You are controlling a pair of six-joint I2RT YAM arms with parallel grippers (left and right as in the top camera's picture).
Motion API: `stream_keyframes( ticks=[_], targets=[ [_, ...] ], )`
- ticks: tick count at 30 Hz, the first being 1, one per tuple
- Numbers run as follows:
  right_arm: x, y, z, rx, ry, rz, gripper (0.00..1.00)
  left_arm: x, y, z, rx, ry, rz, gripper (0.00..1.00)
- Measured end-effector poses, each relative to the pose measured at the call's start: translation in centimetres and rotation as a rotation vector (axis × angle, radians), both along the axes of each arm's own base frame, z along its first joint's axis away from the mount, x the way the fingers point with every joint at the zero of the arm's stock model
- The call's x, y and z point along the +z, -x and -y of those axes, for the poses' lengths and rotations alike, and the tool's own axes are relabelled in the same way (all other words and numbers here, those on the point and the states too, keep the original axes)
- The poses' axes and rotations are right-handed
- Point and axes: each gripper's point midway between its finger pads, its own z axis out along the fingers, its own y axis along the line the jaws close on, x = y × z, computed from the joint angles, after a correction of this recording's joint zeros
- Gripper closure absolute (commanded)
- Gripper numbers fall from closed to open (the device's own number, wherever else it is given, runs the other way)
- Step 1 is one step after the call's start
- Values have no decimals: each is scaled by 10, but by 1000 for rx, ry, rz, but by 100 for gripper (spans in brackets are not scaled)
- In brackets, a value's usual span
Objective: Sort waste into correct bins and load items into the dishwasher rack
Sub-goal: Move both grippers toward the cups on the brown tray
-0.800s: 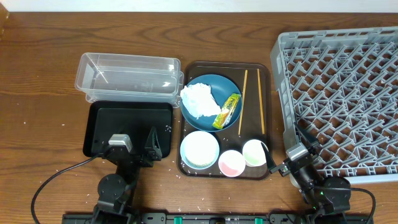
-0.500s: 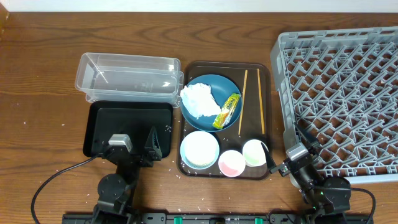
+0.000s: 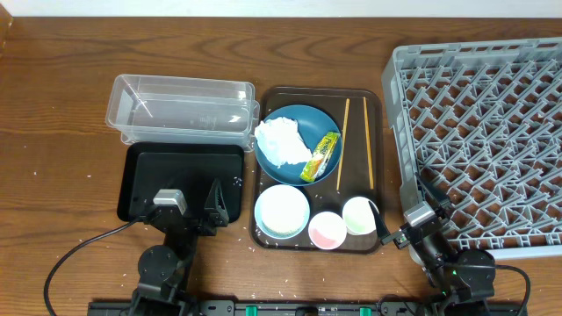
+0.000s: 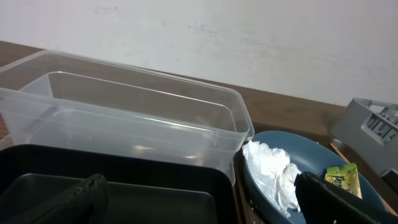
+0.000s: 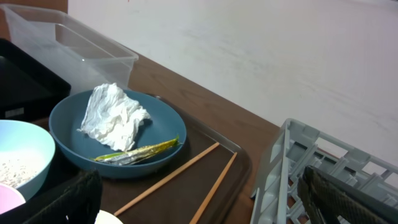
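My left gripper moves to the right in the overhead view, tips downward and lowers over the pinkish cup's bowl-side rim [image 3: 310, 229] next, because the pinkish cup's opening faces up.
A crumpled white napkin [image 3: 281, 140] and a yellow-green wrapper [image 3: 320, 156] lie on the dark-blue plate [image 3: 303, 123]. Two chopsticks [image 3: 343, 145] lie to the plate's right. A light-blue bowl [image 3: 282, 211], holding rice [image 5: 12, 168], a pinkish cup [image 3: 327, 230] and a pale green cup [image 3: 359, 215] stand in front of the plate. The clear tub [image 3: 180, 110] and the black tray [image 3: 180, 175] are at the left. The grey rack [image 3: 483, 132] is at the right. My left gripper [image 3: 191, 206] [image 4: 205, 205] is open and empty over the black tray's near edge. My right gripper [image 3: 421, 219] [image 5: 199, 205] is open and empty between the cups and the rack.
The plate, bowl, cups and chopsticks sit on a brown serving tray [image 3: 378, 175]. Loose white grains [image 3: 263, 247] are scattered on the wooden table near its front edge. The rack's near left corner is close to my right arm.
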Motion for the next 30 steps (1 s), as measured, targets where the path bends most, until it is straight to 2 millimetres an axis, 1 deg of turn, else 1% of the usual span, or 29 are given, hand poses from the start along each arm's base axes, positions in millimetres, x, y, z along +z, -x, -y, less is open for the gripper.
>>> stream_keyframes(
  ticks=[16,20,23,26,27,29,30],
  targets=[
    [0,1,-2,14,-1,0,1,0,0,1,-4,0,-1,2],
    [1,6,-10,70,-7,-1,1,-1,1,9,-51,5,-3,2],
    [2,11,-17,117,-66,-30,1,0,3,20,-116,15,4,2],
    [4,14,-20,135,-153,-88,1,9,7,36,-210,42,30,2],
    [7,15,-21,139,-183,-105,1,13,9,39,-232,54,30,2],
    [17,18,-22,144,-218,-128,1,25,14,44,-264,65,16,2],
    [26,21,-21,142,-235,-142,1,34,17,46,-277,69,-6,2]
  ],
)
